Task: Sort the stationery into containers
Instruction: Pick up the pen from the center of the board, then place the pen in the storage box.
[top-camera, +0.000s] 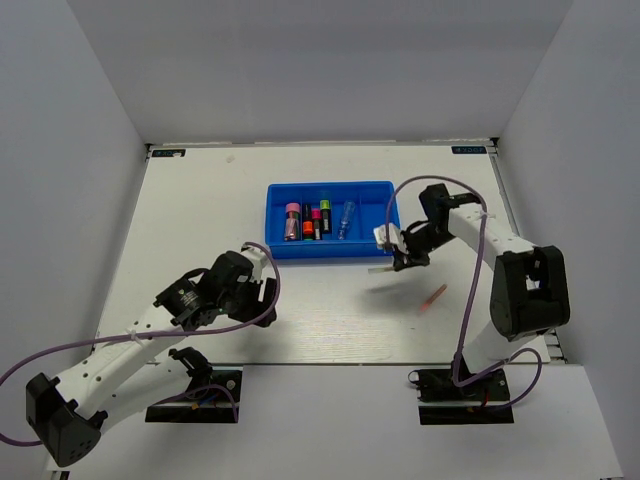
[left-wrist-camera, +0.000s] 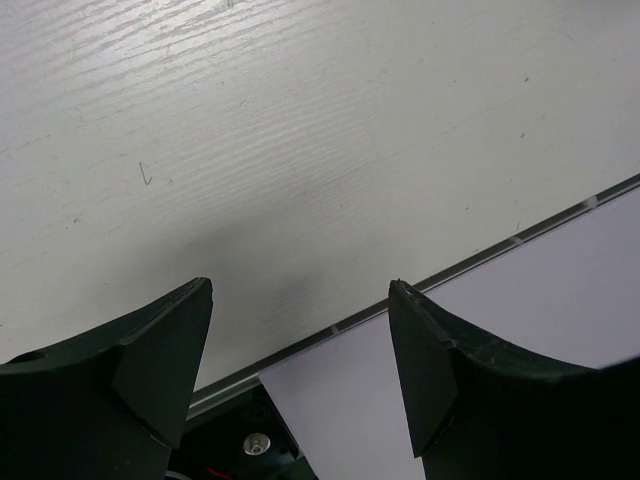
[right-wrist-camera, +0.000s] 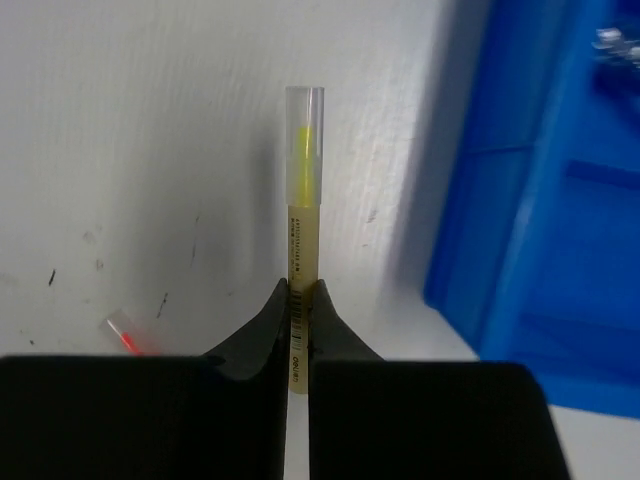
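Next, my right gripper goes up and outward over the tray's blue side, turns and lets go of the stick inside, since the tray's empty end section (top-camera: 378, 216) (right-wrist-camera: 592, 265) lies outward.
My right gripper (right-wrist-camera: 302, 290) is shut on a pale-yellow stick (right-wrist-camera: 303, 200) with a clear cap, held just off the table. In the top view this gripper (top-camera: 398, 255) hangs off the right front corner of the blue tray (top-camera: 330, 252). The tray holds a pink-capped highlighter (top-camera: 292, 220), an orange one (top-camera: 308, 228), a green one (top-camera: 325, 215) and a clear bottle (top-camera: 346, 218). A pink stick (top-camera: 433, 299) lies on the table to the right; its tip (right-wrist-camera: 122, 333) shows in the right wrist view. My left gripper (left-wrist-camera: 300, 290) stands open and empty near the table's front edge.
The tray's blue wall (right-wrist-camera: 540, 230) rises close on the right of the held stick. Grey walls close in the table on three sides. Under my left gripper run the table's front edge strip (left-wrist-camera: 480, 262) and a pale panel (left-wrist-camera: 520, 330).
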